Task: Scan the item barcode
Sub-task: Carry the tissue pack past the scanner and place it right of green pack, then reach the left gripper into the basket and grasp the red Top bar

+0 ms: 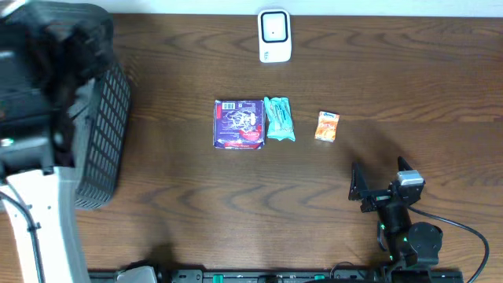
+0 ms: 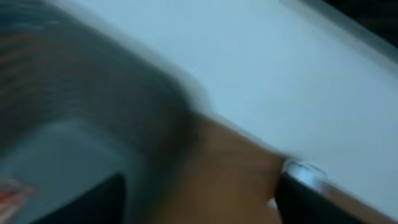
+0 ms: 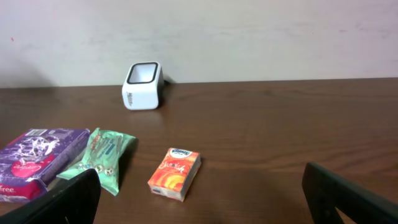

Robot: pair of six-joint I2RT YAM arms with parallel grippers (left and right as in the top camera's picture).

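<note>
My left gripper should next tilt downward and move down and back inside the basket, onto the red packet's middle [image 2: 14, 195].
Three packs lie in a row mid-table: a purple one [image 1: 240, 124], a teal one [image 1: 279, 118] and a small orange tissue pack [image 1: 327, 126]. The white barcode scanner [image 1: 274, 35] stands at the far edge, its window facing the packs. My right gripper [image 3: 202, 186] is open and low over the table, empty, with the orange pack [image 3: 175, 173] just ahead between its fingers' lines. My left arm [image 1: 55, 47] hangs over the black basket. The left wrist view is badly blurred; my left gripper [image 2: 200, 186] shows its fingers wide apart with nothing between them.
A black mesh basket [image 1: 106, 134] stands at the table's left side under the left arm. An orange-red smear [image 2: 12, 193] shows at the left wrist view's lower left edge. A pale wall [image 3: 249, 37] runs behind the scanner [image 3: 143, 85].
</note>
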